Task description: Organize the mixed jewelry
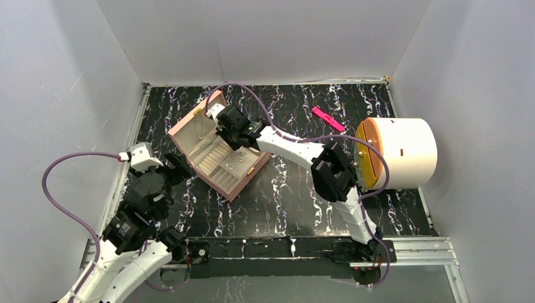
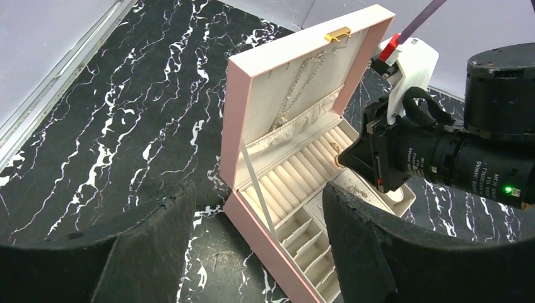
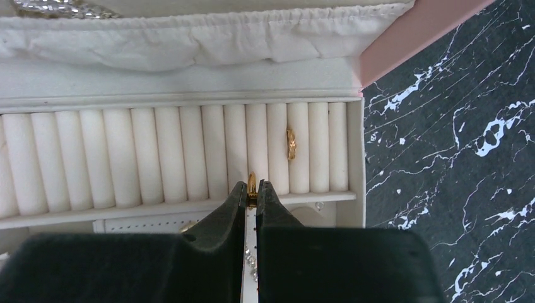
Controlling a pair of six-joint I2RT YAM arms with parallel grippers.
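I should next move my right gripper down toward the jewelry box's lid and release its gold ring at the empty slot near the second gold ring (image 3: 246, 151), below on that side.
The pink jewelry box (image 1: 217, 158) lies open on the black marble table, also seen in the left wrist view (image 2: 296, 158). My right gripper (image 3: 252, 189) is shut on a gold ring (image 3: 252, 184), holding it at the near edge of the white ring rolls (image 3: 176, 154). A second gold ring (image 3: 291, 143) sits in a slot between rolls to the right. Small silvery studs (image 3: 251, 255) lie on the perforated earring pad below. A chain necklace (image 2: 296, 88) hangs inside the lid. My left gripper (image 2: 258, 252) is open and empty beside the box's left front corner.
A bright pink flat bar (image 1: 328, 118) lies at the back right. A white cylinder with an orange face (image 1: 397, 153) stands on its side at the right. Grey walls enclose the table. The right arm (image 1: 296, 148) reaches across the table over the box.
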